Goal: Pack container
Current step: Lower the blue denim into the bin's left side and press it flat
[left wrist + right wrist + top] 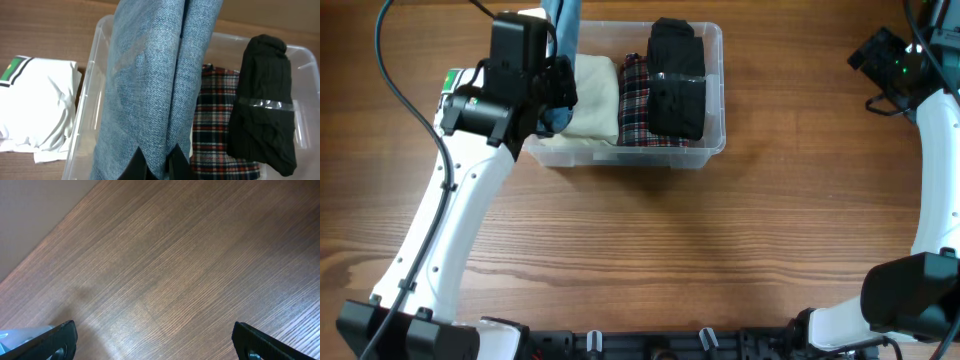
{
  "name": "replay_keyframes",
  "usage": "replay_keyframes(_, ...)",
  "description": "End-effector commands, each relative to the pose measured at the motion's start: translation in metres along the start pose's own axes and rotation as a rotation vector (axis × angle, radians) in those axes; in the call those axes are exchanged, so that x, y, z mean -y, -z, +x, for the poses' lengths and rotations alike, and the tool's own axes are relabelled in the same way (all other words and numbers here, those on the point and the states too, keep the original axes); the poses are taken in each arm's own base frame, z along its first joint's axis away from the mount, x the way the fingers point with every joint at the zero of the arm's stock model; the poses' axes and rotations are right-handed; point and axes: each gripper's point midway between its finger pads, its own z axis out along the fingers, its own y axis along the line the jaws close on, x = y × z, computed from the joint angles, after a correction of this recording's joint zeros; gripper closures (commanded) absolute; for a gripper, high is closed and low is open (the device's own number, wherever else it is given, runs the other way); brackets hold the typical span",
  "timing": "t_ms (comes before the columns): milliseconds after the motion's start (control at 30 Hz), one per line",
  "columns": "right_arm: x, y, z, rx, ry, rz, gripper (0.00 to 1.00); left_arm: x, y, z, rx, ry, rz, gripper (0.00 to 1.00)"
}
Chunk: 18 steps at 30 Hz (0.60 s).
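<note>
I should lower my left gripper a little toward the cream garment [592, 100] next and release the denim, because the denim already hangs over the container [713, 142] beside the plaid garment.
The clear container [713, 142] stands at the back middle of the table. It holds a cream folded garment [592, 100], a plaid garment [635, 100] and a black garment [677, 85], side by side. My left gripper [556, 92] is shut on a blue denim garment [566, 22] and holds it over the container's left part. In the left wrist view the denim [150, 75] hangs from the fingers [156, 161] above the container [94, 57], beside the plaid [212, 117] and black [262, 100] garments. My right gripper [878, 52] is open and empty at the far right, over bare table [155, 345].
A white folded garment with a green patch [42, 107] lies on the table just left of the container. The wooden table [670, 260] stretches in front of the container. Arm cables hang at the back corners.
</note>
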Motion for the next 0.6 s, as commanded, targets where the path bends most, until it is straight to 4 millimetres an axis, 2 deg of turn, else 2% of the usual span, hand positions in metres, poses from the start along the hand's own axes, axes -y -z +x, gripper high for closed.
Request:
replay_keyframes(0, 0.0, -0.007, 0.005, -0.021, -0.008, 0.005, 0.0, 0.002, 0.0, -0.009, 0.012, 0.012, -0.009, 0.96)
replay_keyframes(367, 0.0, -0.007, 0.005, -0.021, -0.008, 0.004, 0.0, -0.01, -0.017, -0.004, -0.015, 0.017, -0.068, 0.96)
replay_keyframes(400, 0.0, -0.007, 0.005, -0.021, -0.008, 0.005, 0.0, -0.01, -0.017, -0.004, -0.015, 0.016, -0.068, 0.94)
replay_keyframes(433, 0.0, -0.007, 0.005, -0.021, -0.008, 0.005, 0.0, -0.009, -0.017, -0.004, -0.015, 0.016, -0.067, 0.71)
replay_keyframes(467, 0.0, -0.007, 0.005, -0.021, -0.008, 0.005, 0.0, -0.01, -0.017, -0.003, -0.015, 0.016, -0.067, 0.59)
replay_keyframes(567, 0.0, -0.007, 0.005, -0.021, -0.008, 0.004, 0.0, -0.009, -0.017, -0.004, -0.015, 0.016, -0.067, 0.49)
